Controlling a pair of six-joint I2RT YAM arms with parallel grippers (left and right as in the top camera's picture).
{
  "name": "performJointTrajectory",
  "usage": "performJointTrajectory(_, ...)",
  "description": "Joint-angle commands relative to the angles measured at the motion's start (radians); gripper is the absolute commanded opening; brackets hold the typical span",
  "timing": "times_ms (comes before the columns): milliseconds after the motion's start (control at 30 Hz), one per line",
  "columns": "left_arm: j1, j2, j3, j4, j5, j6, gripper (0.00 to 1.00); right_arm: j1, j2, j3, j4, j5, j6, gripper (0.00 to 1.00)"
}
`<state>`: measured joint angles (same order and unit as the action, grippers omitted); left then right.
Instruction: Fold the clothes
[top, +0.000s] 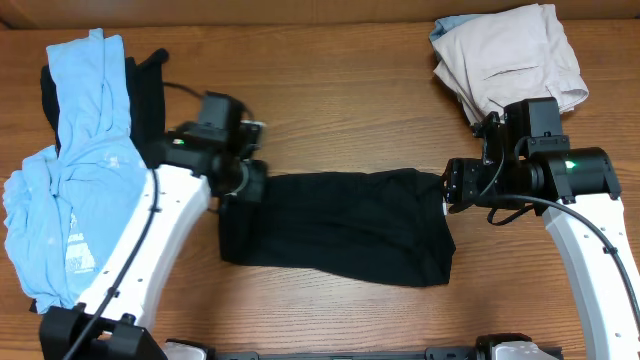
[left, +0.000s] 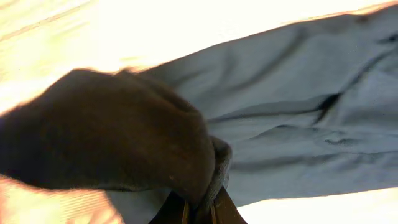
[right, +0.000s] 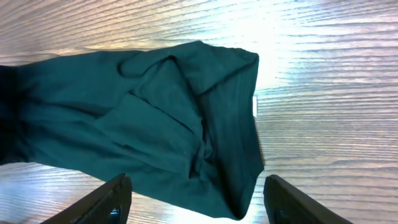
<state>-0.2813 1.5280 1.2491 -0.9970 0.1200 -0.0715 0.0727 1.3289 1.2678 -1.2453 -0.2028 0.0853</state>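
I should move my left gripper to the right in the overhead view next, over the black shirt's middle (top: 335, 215) (left: 283, 115), and let go of the shirt's pinched end, because the shirt is still long.
The black T-shirt (top: 340, 228) lies folded into a long band across the middle of the table. My left gripper (top: 243, 185) is shut on its left end; in the left wrist view the pinched cloth (left: 205, 180) bunches over the fingers (left: 199, 211). My right gripper (top: 447, 188) is open and empty, just above the shirt's right end. In the right wrist view the shirt (right: 137, 112) shows its neck edge with the small white label (right: 254, 106), and the open fingers (right: 196, 199) straddle the near edge without touching.
A light blue printed shirt (top: 75, 170) lies heaped at the left over another dark garment (top: 150, 90). Beige-white trousers (top: 510, 55) are folded at the back right corner. Bare wood shows in front of and behind the black shirt.
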Motion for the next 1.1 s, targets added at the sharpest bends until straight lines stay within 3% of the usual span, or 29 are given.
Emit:
performJointTrajectory(0, -0.078, 0.044, 0.016, 0.031, 0.017, -0.029, 0.04, 0.006, 0.003, 0.001, 0.006, -0.001, 0.0, 0.72)
performJointTrajectory(267, -0.208, 0.192, 0.016, 0.118, 0.168, -0.042, 0.05, 0.006, 0.009, 0.001, 0.014, -0.001, 0.0, 0.72)
performJointTrajectory(333, -0.232, 0.214, 0.016, 0.141, 0.189, -0.042, 0.22, 0.006, 0.009, 0.001, 0.016, -0.001, 0.0, 0.72)
performJointTrajectory(533, -0.264, 0.222, 0.036, 0.166, 0.239, -0.04, 0.45, 0.006, 0.009, 0.001, 0.029, 0.0, 0.004, 0.73)
performJointTrajectory(767, -0.26, 0.222, 0.2, -0.019, 0.237, 0.032, 0.58, 0.006, 0.041, -0.001, 0.025, 0.001, 0.046, 0.76)
performJointTrajectory(1067, -0.204, 0.222, 0.479, -0.215, 0.171, 0.054, 0.78, 0.006, 0.232, -0.05, 0.032, -0.002, 0.046, 0.85)
